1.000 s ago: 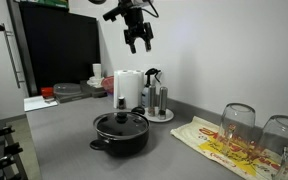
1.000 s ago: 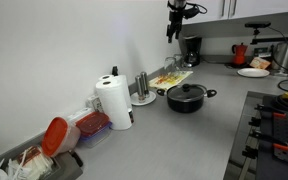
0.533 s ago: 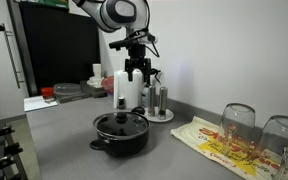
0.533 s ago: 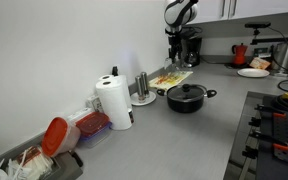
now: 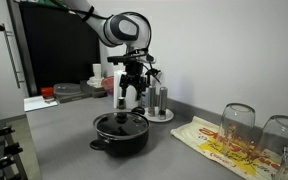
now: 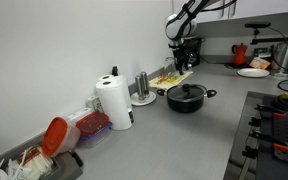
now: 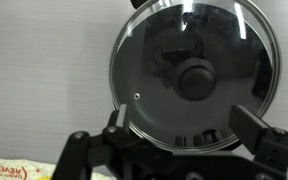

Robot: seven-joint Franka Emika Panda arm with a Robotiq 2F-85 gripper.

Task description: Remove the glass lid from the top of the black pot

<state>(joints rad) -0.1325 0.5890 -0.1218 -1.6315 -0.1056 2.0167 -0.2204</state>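
My open fingers are still a little above the black centre knob (image 6: 188,87) (image 7: 196,80), so next they need to shift slightly sideways and lower around it.
The black pot (image 5: 121,137) stands on the grey counter, and it also shows in an exterior view (image 6: 187,99). The glass lid (image 5: 121,123) lies on top of it, black knob up. In the wrist view the lid (image 7: 154,70) fills the upper middle, with its knob (image 7: 197,80) right of centre. My gripper (image 5: 131,101) hangs open and empty above the pot, apart from the lid. In the wrist view its two fingers (image 7: 184,128) stand either side of the lid's near rim. It also shows in an exterior view (image 6: 179,64).
A paper towel roll (image 6: 114,103) and metal canisters on a plate (image 5: 159,102) stand behind the pot. Upturned wine glasses (image 5: 238,122) and a yellow cloth (image 5: 219,146) lie to one side. A coffee maker (image 6: 190,50) stands by the wall, a black equipment stand (image 6: 279,130) near the counter front.
The gripper has come down from high above the counter to just over the pot, staying open. Pot and lid have not moved.
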